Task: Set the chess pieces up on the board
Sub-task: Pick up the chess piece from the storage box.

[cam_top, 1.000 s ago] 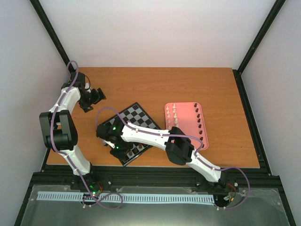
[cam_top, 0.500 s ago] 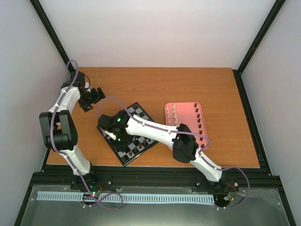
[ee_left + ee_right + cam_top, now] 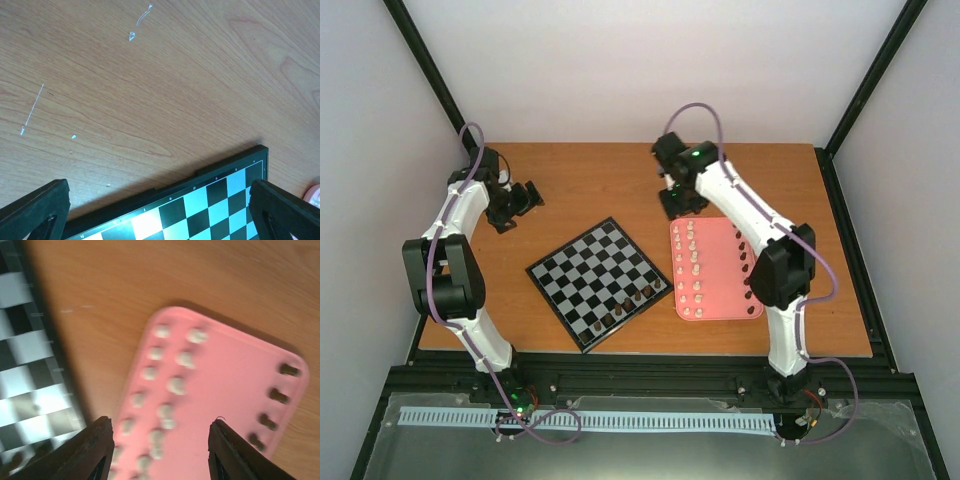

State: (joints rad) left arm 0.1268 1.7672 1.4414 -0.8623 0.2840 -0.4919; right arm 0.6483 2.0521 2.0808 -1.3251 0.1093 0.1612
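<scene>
The dark piece ending its row stands below my right gripper, to its right in the top view, so my gripper will swing over, turn and lower to it next.
The board lies turned at an angle at table centre. Several dark brown chess pieces stand along its near right edge. Several cream pieces and dark pieces stand in the pink tray. My right gripper hovers over the tray's far end, open and empty. In the right wrist view its open gripper frames the blurred cream pieces, with dark pieces to the right. My left gripper is open and empty, left of the board's far corner.
The pink tray lies right of the board, close beside it. The wooden table ends in black rails on the left and right. White walls close the back. A sliver of the tray shows in the left wrist view.
My right arm has swung from above the board's near left part, up and to the right, to the tray's far end. The board is uncovered now. The left arm has hardly moved.
</scene>
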